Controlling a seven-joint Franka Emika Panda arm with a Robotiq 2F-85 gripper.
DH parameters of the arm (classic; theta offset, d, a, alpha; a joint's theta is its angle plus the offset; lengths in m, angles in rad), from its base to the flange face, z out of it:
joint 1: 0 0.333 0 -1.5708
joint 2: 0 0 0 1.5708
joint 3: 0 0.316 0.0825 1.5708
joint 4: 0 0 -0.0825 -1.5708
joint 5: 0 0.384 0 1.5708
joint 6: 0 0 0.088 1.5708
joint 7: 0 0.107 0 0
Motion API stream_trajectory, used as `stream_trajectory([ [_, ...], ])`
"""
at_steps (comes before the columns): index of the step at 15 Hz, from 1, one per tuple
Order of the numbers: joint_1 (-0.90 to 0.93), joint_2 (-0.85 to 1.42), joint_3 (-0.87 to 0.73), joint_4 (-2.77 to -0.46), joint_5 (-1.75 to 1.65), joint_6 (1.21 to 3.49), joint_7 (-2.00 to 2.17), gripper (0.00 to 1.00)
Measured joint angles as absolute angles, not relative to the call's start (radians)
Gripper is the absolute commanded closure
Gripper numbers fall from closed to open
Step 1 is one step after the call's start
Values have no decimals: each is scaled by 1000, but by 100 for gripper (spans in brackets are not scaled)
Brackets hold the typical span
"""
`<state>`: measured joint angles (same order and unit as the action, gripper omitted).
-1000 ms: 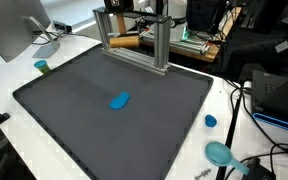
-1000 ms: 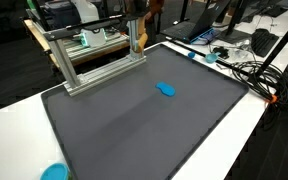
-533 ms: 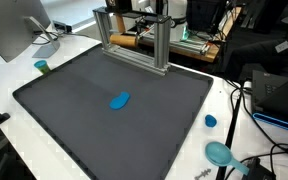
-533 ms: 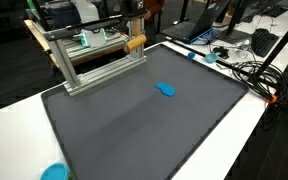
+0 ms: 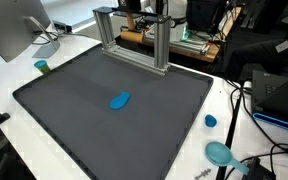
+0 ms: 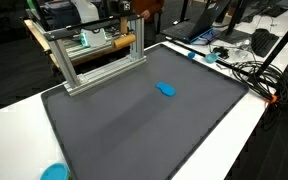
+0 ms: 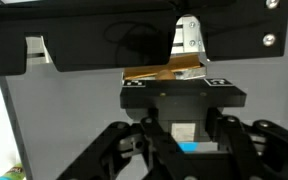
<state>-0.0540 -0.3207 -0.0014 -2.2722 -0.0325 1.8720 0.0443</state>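
Observation:
My gripper shifts over the dark top bar, away from the blue object, next, then releases the black block.
A black block [image 6: 119, 42] hangs close to the top bar of the aluminium frame [image 6: 69, 60] at the back of the dark grey mat [image 6: 134, 120]. My gripper [image 6: 134, 34] comes down from above and is shut on the black block. In the exterior view from the opposite side a wooden rod [image 5: 134, 37] lies behind the frame [image 5: 162, 45]. A small blue object [image 5: 119, 100] lies alone mid-mat, far from the gripper. In the wrist view the gripper [image 7: 187, 140] fills the bottom and wood [image 7: 164, 72] shows past its body.
A monitor [image 5: 14, 30] stands off one mat corner beside a small teal cap [image 5: 41, 66]. A blue lid [image 5: 211, 121], a teal bowl [image 5: 219, 153] and cables [image 6: 249, 70] lie on the white table. A laptop [image 6: 199, 30] and clutter sit behind the frame.
The black block is still in the gripper, close to the frame's top bar. The blue object has not moved.

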Motion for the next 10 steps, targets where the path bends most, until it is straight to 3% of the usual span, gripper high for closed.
stream_trajectory([
  [1,-51,-335,2,-2283,-34,1872,44,53],
  [2,-50,-344,3,-2289,-35,1872,44,78],
  [10,-41,-347,3,-2305,-33,1872,41,78],
])
